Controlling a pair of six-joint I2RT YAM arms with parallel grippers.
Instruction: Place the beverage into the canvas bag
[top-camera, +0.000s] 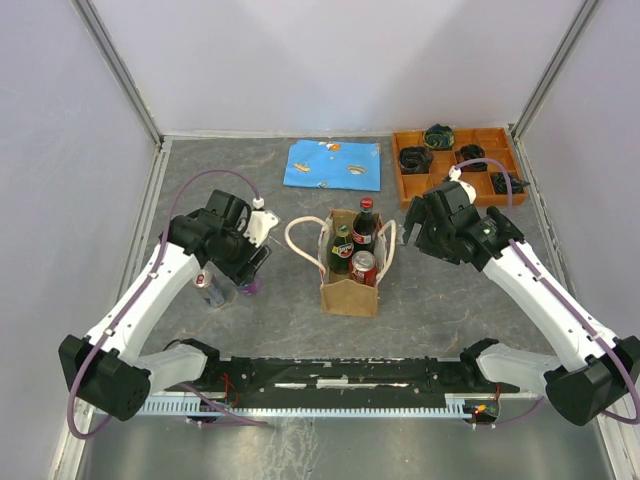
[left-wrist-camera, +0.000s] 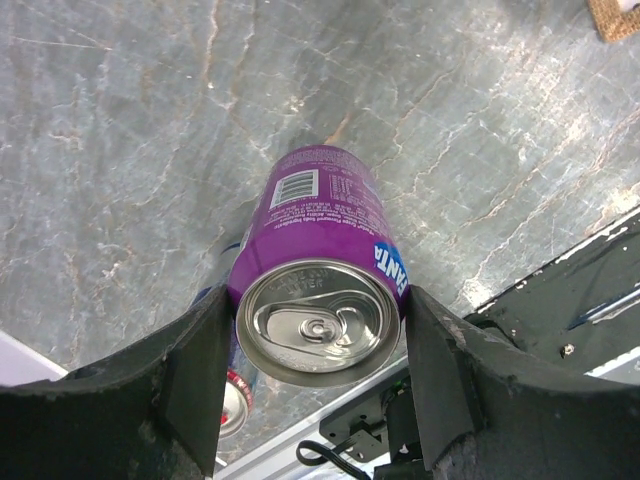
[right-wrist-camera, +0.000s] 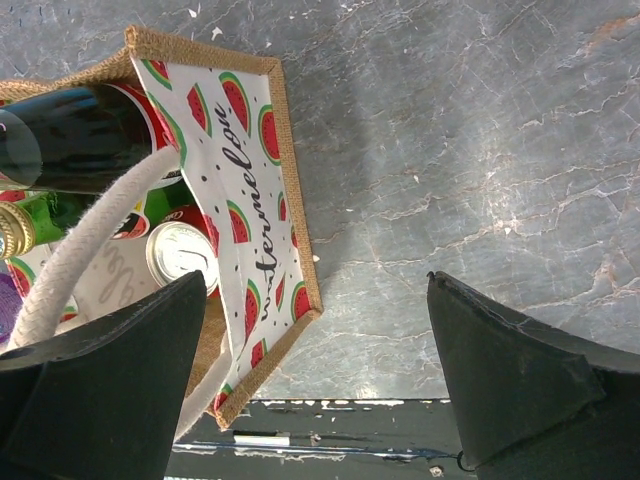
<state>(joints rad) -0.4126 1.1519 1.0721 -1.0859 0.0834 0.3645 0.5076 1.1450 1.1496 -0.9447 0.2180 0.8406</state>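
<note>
The bag's near corner beside the red can (top-camera: 363, 267) is empty, so next I raise my left gripper, move it to the right in the top view, lower and release.
The canvas bag (top-camera: 350, 292) stands upright mid-table with white rope handles. It holds a dark bottle (top-camera: 364, 226), a green bottle (top-camera: 341, 247) and a red can (top-camera: 363, 267). My left gripper (top-camera: 248, 268) is left of the bag and shut on a purple can (left-wrist-camera: 322, 240); its fingers (left-wrist-camera: 195, 370) press both sides near the can's top. My right gripper (top-camera: 412, 226) is open and empty beside the bag's right side. In the right wrist view the bag's watermelon-print lining (right-wrist-camera: 250, 190) and a rope handle (right-wrist-camera: 95, 240) lie by my left finger.
A silver-and-red can (top-camera: 211, 286) stands just left of the purple can, also seen in the left wrist view (left-wrist-camera: 233, 400). A blue cloth (top-camera: 333, 165) lies at the back. An orange tray (top-camera: 500, 140) with black parts sits back right. A black rail (top-camera: 350, 375) runs along the near edge.
</note>
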